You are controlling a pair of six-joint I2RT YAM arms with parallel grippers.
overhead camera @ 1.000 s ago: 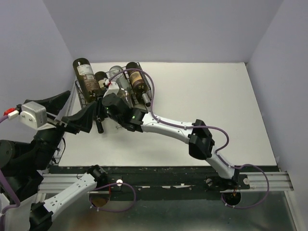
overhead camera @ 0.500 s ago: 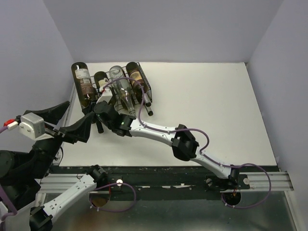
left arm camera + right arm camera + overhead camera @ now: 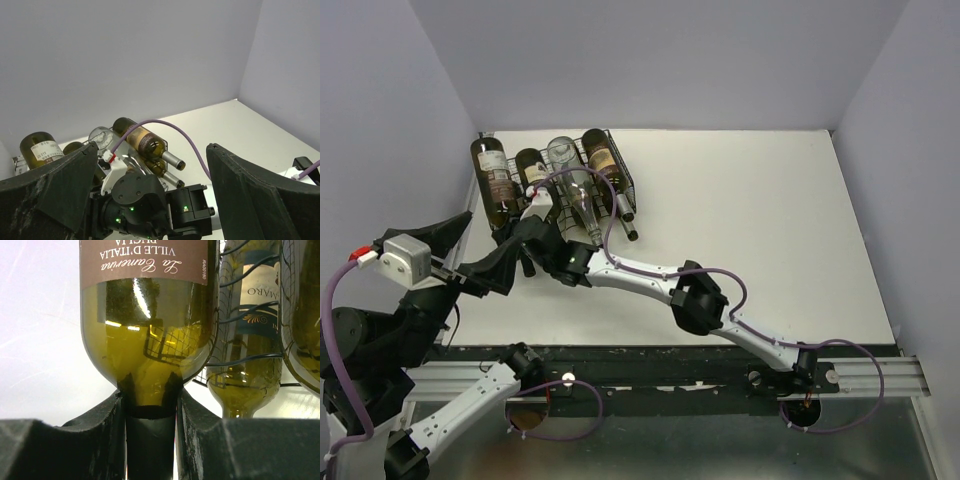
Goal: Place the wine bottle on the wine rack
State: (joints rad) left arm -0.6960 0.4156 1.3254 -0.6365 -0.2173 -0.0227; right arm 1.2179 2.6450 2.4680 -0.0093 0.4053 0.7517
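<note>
The green bottle hangs out past the rack's end wires, so the right gripper needs to go down and move toward the neighbouring bottle, onto the wires (image 3: 519, 169), to open.
The wine bottle (image 3: 492, 180) is green glass with a brown label and lies at the left end of the black wire wine rack (image 3: 625, 180). My right gripper (image 3: 527, 240) is shut on its neck. In the right wrist view the bottle (image 3: 150, 330) fills the centre, with its neck pinched in the right gripper (image 3: 150, 400). The rack's wires (image 3: 240, 360) run just to its right. I cannot tell whether the bottle rests on the wires. My left gripper (image 3: 492, 232) is open and empty beside the right wrist. In its own view the left gripper (image 3: 151, 147) stands wide apart.
Five other bottles lie in the rack: a dark one (image 3: 530, 168), a clear one (image 3: 568, 170), a brown-labelled one (image 3: 605, 162) and two beneath them. The left wall stands close beside the rack. The right arm (image 3: 690, 295) stretches diagonally across the table. A metal rail (image 3: 860, 375) runs along the near edge.
My right gripper has carried the bottle left and down onto the rack's left end, and the bottle now lies straighter. My left gripper has moved down slightly.
</note>
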